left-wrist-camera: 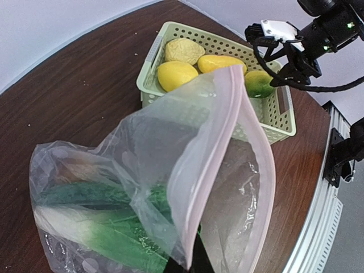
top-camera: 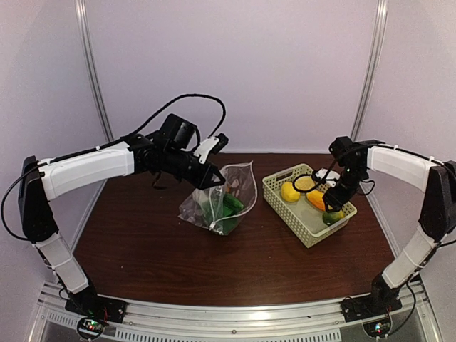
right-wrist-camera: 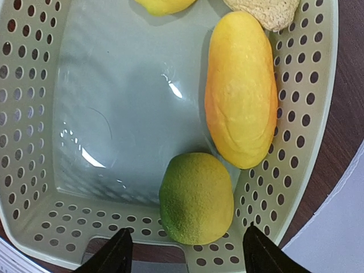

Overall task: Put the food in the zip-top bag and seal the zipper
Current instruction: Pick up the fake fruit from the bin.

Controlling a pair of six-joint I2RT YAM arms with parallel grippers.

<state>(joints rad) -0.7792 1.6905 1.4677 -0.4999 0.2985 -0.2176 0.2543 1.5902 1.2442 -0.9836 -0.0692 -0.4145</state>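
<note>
My right gripper will move down into the basket next and close around the green lime-like piece [top-camera: 333,217] [right-wrist-camera: 196,196], since the piece lies in line with its open fingers.
My left gripper [top-camera: 216,180] is shut on the mouth edge of the clear zip-top bag [top-camera: 226,201] and holds it up and open. In the left wrist view the bag [left-wrist-camera: 142,148] holds a green leafy vegetable with a white stalk [left-wrist-camera: 96,227]. Its pinkish zipper strip [left-wrist-camera: 211,142] runs along the mouth. One dark finger [left-wrist-camera: 196,259] shows behind the edge. My right gripper [right-wrist-camera: 187,256] is open and empty, right above a green lime-like piece [right-wrist-camera: 196,196]. A long yellow-orange piece [right-wrist-camera: 242,91], a pale potato [right-wrist-camera: 264,10] and a yellow lemon [right-wrist-camera: 162,3] lie beside it.
The food lies in a pale green lattice basket [top-camera: 286,201] at the right of the brown table; it also shows in the left wrist view [left-wrist-camera: 149,62]. The table's right edge and the rail [left-wrist-camera: 324,216] are close to the basket.
</note>
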